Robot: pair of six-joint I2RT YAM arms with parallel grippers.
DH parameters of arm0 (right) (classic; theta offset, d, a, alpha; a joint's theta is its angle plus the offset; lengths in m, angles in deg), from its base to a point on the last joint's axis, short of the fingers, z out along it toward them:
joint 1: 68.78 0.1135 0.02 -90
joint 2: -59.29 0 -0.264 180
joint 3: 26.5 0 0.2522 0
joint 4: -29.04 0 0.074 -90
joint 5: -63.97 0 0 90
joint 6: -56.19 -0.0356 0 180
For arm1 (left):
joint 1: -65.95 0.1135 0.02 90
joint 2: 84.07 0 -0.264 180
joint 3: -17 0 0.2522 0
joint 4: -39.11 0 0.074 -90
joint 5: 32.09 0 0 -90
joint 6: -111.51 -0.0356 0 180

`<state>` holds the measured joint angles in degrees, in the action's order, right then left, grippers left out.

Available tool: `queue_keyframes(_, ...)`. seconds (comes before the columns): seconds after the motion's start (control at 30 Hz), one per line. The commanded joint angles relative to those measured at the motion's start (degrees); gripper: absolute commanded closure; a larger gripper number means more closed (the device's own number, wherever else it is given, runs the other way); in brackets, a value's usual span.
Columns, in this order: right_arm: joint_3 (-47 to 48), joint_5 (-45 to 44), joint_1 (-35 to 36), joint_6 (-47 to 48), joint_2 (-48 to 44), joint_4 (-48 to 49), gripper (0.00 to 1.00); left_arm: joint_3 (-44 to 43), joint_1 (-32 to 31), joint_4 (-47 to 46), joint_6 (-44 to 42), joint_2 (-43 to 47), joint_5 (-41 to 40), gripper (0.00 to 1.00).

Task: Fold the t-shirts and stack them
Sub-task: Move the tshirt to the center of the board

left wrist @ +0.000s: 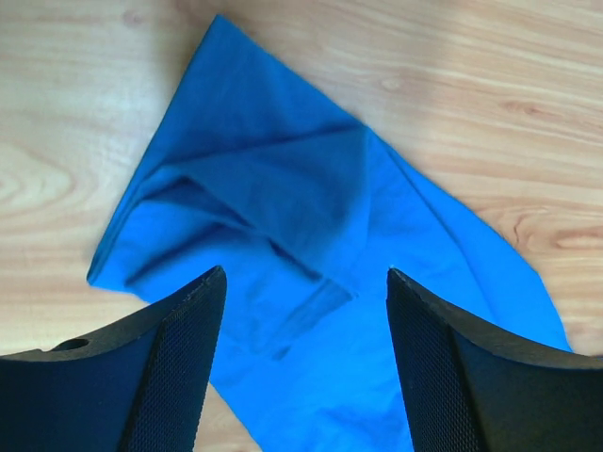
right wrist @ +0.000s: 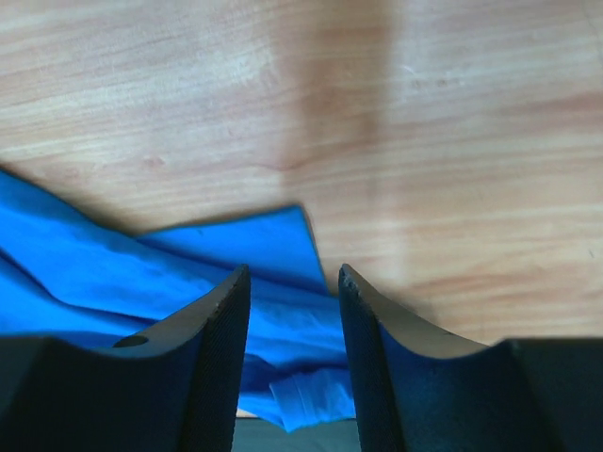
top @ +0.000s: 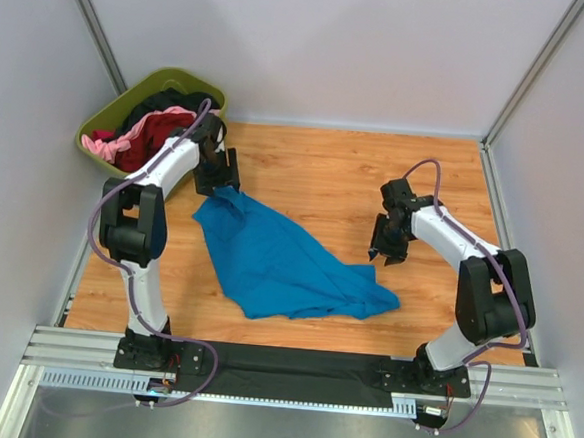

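Observation:
The open right gripper moves down onto the shirt's pointed corner [top: 372, 269] [right wrist: 297, 215] below it next, because that corner juts out from the folds over bare wood.
A bright blue t-shirt [top: 279, 258] lies crumpled on the wooden table, stretched from upper left to lower right. My left gripper [top: 218, 179] is open and empty above the shirt's upper left corner; the left wrist view shows the blue cloth [left wrist: 283, 207] between and below its fingers [left wrist: 179, 358]. My right gripper [top: 386, 246] is open and empty, just above the shirt's right end; the right wrist view shows that blue cloth [right wrist: 254, 254] beyond its fingers [right wrist: 217, 358]. Dark red [top: 158, 129], pink [top: 106, 148] and black [top: 175, 101] shirts lie in the tub.
An olive-green plastic tub [top: 186, 79] stands at the back left corner, beside the left arm. Grey walls enclose the table at the back and sides. A metal rail [top: 292, 364] with the arm bases runs along the near edge.

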<state>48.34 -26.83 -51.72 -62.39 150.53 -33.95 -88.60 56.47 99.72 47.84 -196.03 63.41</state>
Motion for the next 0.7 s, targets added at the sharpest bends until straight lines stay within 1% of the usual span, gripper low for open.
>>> queue_keyframes(0.0, -2.1, 2.9, -0.5, 1.7, 2.0, 7.8, 0.55, -4.7, -0.3, 1.0, -3.7, -4.0, 0.5, 0.24)
queue_keyframes(0.1, -3.9, 4.7, -0.6, 0.9, 4.6, 10.7, 0.55, -5.3, -0.3, 1.1, -4.4, -6.3, 1.6, 0.24)
queue_keyframes(0.23, -7.0, 6.2, -0.6, 0.5, 4.9, 12.6, 0.55, -5.7, -0.5, -0.3, -4.8, -8.2, 1.8, 0.24)
queue_keyframes(0.47, -10.3, 2.8, -0.5, -0.5, 3.6, 12.8, 0.57, -8.5, -0.6, 0.2, -5.8, -10.9, 1.5, 0.25)
queue_keyframes(0.57, -10.0, 2.0, -0.5, -0.1, 4.6, 13.2, 0.63, -9.5, -0.6, -0.4, -6.4, -11.6, 1.9, 0.26)
queue_keyframes(0.6, -9.6, 1.9, -0.5, 0.1, 5.1, 13.3, 0.68, -9.9, -0.6, -0.5, -6.4, -11.9, 1.9, 0.26)
queue_keyframes(0.67, -9.1, 1.2, -0.5, 0.5, 5.4, 13.2, 0.75, -10.3, -0.6, -0.5, -6.1, -12.2, 2.3, 0.27)
